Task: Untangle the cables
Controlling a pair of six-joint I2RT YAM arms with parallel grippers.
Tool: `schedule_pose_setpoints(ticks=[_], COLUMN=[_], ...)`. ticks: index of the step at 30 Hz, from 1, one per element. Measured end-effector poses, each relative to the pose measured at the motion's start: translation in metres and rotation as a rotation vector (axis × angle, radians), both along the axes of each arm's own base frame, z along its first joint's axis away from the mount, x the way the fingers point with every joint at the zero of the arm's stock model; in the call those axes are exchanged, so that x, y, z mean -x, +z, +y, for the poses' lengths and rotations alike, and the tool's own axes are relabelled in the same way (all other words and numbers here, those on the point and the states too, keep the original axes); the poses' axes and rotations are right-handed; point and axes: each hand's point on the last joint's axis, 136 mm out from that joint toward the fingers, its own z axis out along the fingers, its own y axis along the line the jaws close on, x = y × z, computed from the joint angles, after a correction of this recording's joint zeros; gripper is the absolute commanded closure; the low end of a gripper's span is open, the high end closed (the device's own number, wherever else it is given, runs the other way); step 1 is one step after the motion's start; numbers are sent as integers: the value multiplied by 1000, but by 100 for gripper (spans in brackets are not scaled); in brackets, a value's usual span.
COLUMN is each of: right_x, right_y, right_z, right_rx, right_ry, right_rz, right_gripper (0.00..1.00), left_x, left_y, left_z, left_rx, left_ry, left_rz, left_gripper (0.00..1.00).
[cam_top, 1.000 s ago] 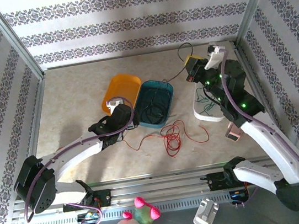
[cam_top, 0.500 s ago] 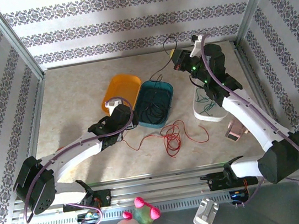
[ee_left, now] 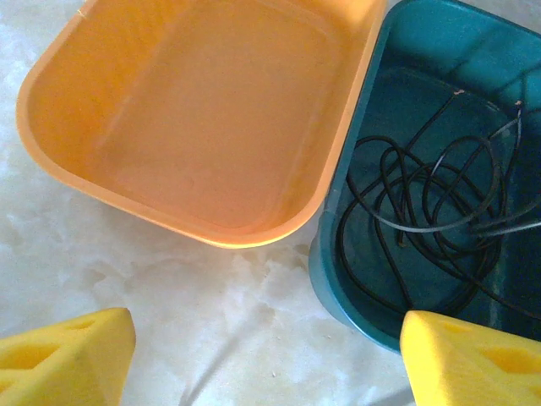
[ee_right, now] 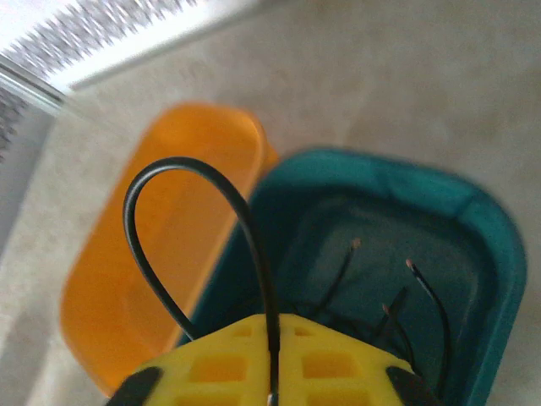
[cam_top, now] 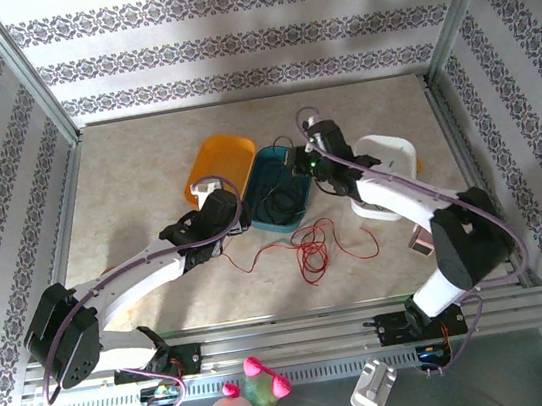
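Note:
The red cable's single piece lies below my left gripper, nearer my base, so it moves back and down there next.
A black cable [ee_right: 135, 228] loops up out of my right gripper [ee_right: 272, 330], whose yellow fingers are shut on it. That gripper [cam_top: 302, 161] hangs over the far right edge of the teal bin [cam_top: 276, 226]. More black cable [ee_left: 423, 216] lies coiled inside the teal bin [ee_left: 338, 279]. A red cable [cam_top: 310, 248] is spread in loose loops on the table in front of the bin. My left gripper [ee_left: 266, 359] is open over bare table, just short of the gap between the orange bin [ee_left: 211, 110] and the teal one, and holds nothing.
The orange bin [cam_top: 216, 158] touches the teal bin's left side. A white tray [cam_top: 391, 158] sits beneath the right arm, with a small pink object [cam_top: 424, 240] in front of it. Metal frame posts and patterned walls enclose the table.
The right arm has swung left from the back right corner by the white tray to the teal bin, carrying the black cable. The left arm has not moved.

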Motion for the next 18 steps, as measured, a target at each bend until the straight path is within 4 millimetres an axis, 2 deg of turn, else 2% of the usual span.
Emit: schedule_pose_setpoints(ticks=[3,4,6,8,11,14,16,18], right_x=[8,9,11,12,14,24,36,48], right_y=[-39,-47,-55,-53,-36,2,30,51], right_z=[5,5,3,-1,-10,-25,-38,-54], right_rx=[57,74,102,116,123,109,92,73], right_ry=[24,27,28,20,-7,-47,-82,-120], right_rz=[112,139,177,181,151,61,-15,-75], right_gripper=[62,60,58,58,57,57,56,55], left_x=[1,1,3,6,12,24,37,54], left_y=[0,1,3,6,7,5,4,-2], left_z=[-2,-3,-5,-9,-21,-44,-65,-88], left_rx=[-6,-6,-3,8,23,38,41,33], left_ry=[-23,-32,-58,-91,-174,-309,-430,-568], left_rz=[2,3,0,-8,-10,-3,2,21], left_gripper=[18,18,18,18,18,18,18,18])
